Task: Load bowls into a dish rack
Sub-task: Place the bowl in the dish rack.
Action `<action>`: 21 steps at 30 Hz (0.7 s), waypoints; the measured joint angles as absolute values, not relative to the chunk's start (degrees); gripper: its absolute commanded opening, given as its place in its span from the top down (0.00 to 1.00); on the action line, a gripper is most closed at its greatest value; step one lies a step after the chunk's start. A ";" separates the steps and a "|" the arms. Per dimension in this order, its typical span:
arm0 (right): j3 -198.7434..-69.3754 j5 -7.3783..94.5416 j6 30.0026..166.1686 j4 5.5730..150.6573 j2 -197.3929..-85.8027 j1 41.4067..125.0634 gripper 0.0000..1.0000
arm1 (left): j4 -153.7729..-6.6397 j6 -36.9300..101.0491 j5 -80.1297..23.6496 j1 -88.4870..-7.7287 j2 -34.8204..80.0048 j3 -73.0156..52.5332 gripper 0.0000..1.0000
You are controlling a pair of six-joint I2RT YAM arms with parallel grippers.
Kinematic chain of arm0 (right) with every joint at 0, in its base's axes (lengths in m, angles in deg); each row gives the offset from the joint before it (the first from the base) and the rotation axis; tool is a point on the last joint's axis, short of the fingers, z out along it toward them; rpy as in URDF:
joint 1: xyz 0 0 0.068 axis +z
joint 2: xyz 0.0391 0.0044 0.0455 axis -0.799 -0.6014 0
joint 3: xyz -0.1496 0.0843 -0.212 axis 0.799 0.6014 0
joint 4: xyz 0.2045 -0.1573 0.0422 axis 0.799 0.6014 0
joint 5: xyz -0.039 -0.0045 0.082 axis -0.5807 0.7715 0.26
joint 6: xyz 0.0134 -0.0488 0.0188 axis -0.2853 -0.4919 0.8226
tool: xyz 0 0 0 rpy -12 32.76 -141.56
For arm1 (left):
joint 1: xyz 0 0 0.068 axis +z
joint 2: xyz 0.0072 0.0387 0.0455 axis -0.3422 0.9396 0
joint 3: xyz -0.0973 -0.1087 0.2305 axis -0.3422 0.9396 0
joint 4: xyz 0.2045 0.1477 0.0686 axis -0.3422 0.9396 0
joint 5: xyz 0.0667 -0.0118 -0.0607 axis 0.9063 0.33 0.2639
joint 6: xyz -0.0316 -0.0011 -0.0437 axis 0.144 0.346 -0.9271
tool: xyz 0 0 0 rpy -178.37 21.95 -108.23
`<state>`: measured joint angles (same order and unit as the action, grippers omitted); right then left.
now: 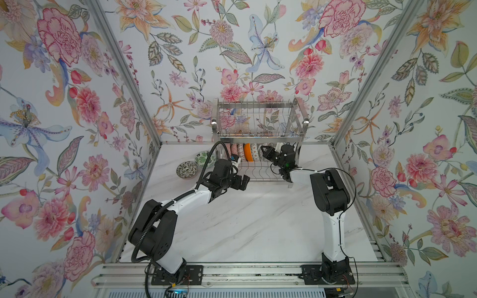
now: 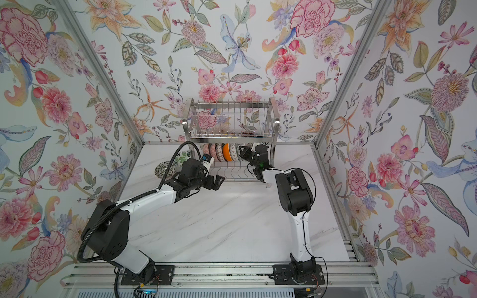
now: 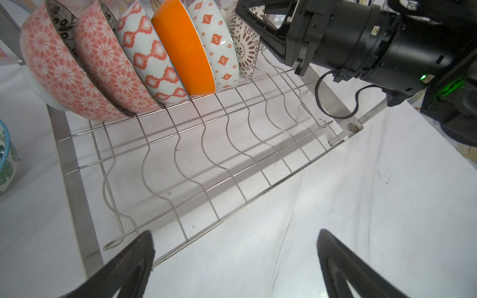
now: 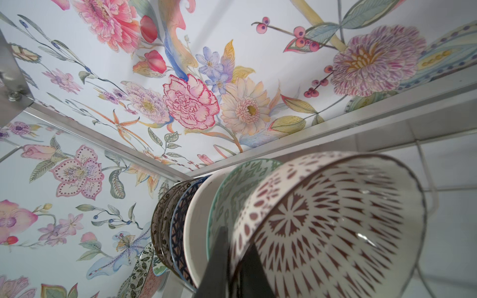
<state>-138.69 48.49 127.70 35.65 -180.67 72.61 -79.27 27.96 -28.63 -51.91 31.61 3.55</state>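
Note:
The right gripper slides sideways to the green-rimmed bowl point(image 4: 241, 193) beside it next, toward the orange one, closing the gap, and releases the patterned bowl's rim.
The dish rack point(image 1: 258, 123) point(image 2: 232, 121) stands at the back of the table. Several bowls stand on edge in a row on its lower tier point(image 3: 206, 154), among them an orange one point(image 1: 247, 152) point(image 3: 183, 49). At the row's right end my right gripper point(image 1: 264, 150) point(image 4: 237, 268) is shut on the rim of a brown-and-white patterned bowl point(image 4: 335, 219) point(image 3: 246, 51). My left gripper point(image 1: 244, 182) point(image 3: 235, 233) hangs open over the table just in front of the lower tier, with nothing between its fingers.
A black-and-white floral bowl point(image 1: 187, 169) and a green leaf bowl point(image 1: 202, 158) point(image 3: 5, 160) sit on the table left of the rack. The upper tier point(image 1: 258, 134) overhangs the row. Flowered walls close in the back and both sides.

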 measured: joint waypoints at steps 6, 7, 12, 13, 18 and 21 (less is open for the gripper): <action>-139.78 50.72 129.67 32.57 -182.36 72.61 1.00 | -79.14 28.55 -28.61 -51.91 31.85 3.49 0.01; -140.05 50.96 130.09 32.22 -182.62 72.61 1.00 | -79.07 28.64 -28.59 -51.91 31.85 3.47 0.01; -140.96 52.20 131.16 29.81 -184.28 72.61 1.00 | -78.81 28.99 -27.85 -51.91 31.87 3.47 0.01; -141.23 52.40 131.35 29.48 -184.59 72.61 1.00 | -78.81 29.01 -27.74 -51.91 31.87 3.47 0.01; -142.34 53.12 132.53 28.24 -185.92 72.61 0.99 | -78.64 29.44 -27.54 -51.91 31.87 3.45 0.01; -142.78 53.30 133.28 28.22 -186.23 72.61 0.98 | -78.20 29.84 -27.54 -51.91 31.87 3.45 0.01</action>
